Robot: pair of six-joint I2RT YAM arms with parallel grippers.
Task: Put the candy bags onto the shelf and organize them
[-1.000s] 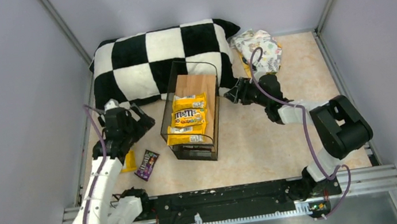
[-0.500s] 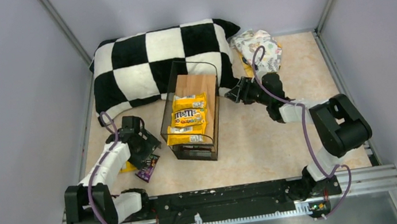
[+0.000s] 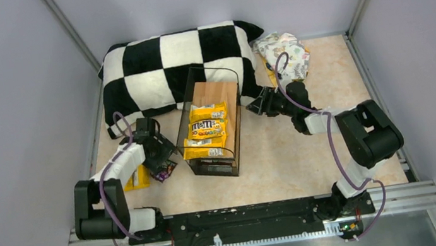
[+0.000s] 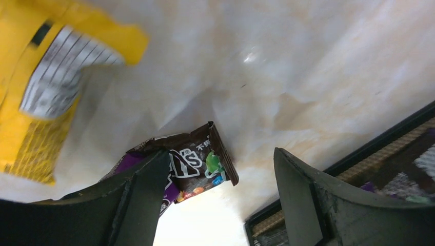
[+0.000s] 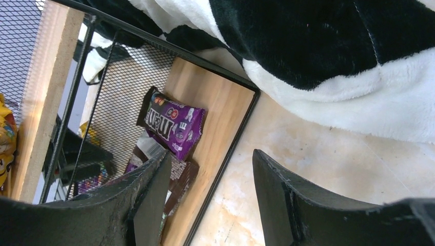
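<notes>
Next, my left gripper will draw back onto the purple near end of the dark bag (image 3: 161, 177) and close there, since that end lies nearer my base than the gripper.
The shelf (image 3: 216, 91) stands mid-table with three yellow candy bags (image 3: 207, 129) in a row on its wooden top. A dark purple-brown bag (image 3: 164, 174) and two yellow bags (image 3: 137, 179) lie on the floor to its left. My left gripper (image 3: 163, 161) is open and low over the dark bag (image 4: 200, 164), with one finger at the bag's edge and the yellow bag (image 4: 46, 87) beside it. My right gripper (image 3: 254, 105) is open and empty at the shelf's right side. Its wrist view shows a purple bag (image 5: 174, 123) and a brown one (image 5: 179, 187) on the lower board (image 5: 220, 113).
The checkered pillow (image 3: 150, 65) lies behind the shelf and touches its far end; it fills the top of the right wrist view (image 5: 333, 56). The white print cloth (image 3: 285, 50) sits at the back right. The shelf's black frame (image 4: 359, 156) is close to my left gripper.
My left arm has come down from beside the pillow to the floor bags left of the shelf, now low over the dark bag. The right arm has barely moved.
</notes>
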